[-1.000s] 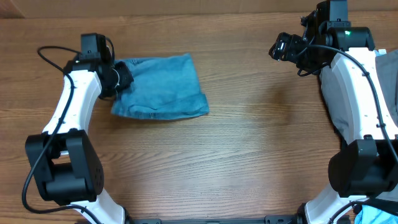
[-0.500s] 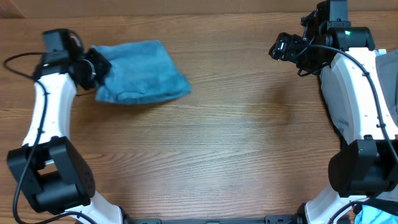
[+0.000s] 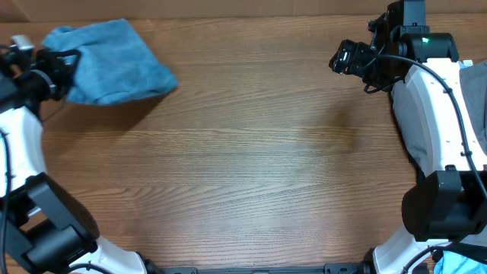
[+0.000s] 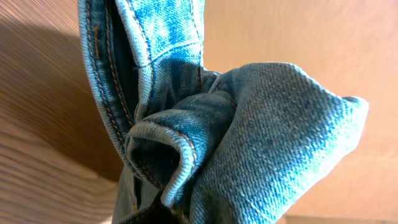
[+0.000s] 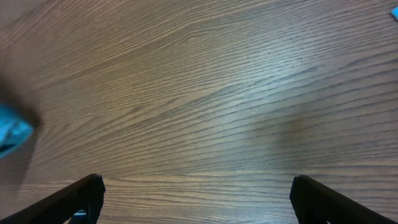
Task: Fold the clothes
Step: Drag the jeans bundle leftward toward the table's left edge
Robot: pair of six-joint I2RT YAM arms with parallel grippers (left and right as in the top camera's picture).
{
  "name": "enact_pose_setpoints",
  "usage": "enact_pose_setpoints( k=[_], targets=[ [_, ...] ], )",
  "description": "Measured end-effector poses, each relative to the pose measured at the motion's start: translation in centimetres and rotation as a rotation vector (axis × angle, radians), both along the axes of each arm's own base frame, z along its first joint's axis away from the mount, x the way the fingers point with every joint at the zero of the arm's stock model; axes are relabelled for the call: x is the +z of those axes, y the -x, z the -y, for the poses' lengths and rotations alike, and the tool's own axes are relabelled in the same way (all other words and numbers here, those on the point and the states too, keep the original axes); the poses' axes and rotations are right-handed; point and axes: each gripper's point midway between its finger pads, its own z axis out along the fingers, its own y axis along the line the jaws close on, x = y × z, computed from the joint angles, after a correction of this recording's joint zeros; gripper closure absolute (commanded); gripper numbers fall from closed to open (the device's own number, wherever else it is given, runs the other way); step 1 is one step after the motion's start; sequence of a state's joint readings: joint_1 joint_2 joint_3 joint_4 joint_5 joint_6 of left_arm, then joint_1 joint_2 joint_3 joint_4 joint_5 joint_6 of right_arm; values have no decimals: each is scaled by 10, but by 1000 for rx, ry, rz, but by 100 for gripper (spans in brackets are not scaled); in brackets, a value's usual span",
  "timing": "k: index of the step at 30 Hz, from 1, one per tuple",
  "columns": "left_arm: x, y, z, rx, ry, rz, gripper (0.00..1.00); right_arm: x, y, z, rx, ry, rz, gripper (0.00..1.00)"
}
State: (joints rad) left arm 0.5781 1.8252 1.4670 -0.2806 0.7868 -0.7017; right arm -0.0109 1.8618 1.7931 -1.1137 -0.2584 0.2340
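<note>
My left gripper will next draw back, lower over the bare wood just back of the lifted jeans and release the denim, since that part of the wood is free.
The folded light-blue denim jeans hang bunched above the table's far left back corner. My left gripper is shut on their left edge. In the left wrist view the denim fills the middle of the frame with seams and a rolled hem, and it hides the fingers almost entirely. My right gripper hovers at the back right, open, its fingers wide apart over bare wood. A corner of the jeans shows at the left edge of the right wrist view.
Grey trousers lie under the right arm at the table's right edge. A bright-blue garment peeks in at the bottom right corner. The wooden table spans the middle between the arms.
My left gripper has lifted the folded jeans leftward and toward the back, from left of centre to the far left corner. The right arm has not moved.
</note>
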Motion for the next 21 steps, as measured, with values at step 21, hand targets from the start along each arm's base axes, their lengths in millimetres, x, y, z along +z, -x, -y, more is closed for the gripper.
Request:
enact_pose_setpoints(
  k=[21],
  targets=[
    [-70, 98, -116, 417, -22, -377, 96, 0, 0, 0, 0, 0, -1, 0]
  ],
)
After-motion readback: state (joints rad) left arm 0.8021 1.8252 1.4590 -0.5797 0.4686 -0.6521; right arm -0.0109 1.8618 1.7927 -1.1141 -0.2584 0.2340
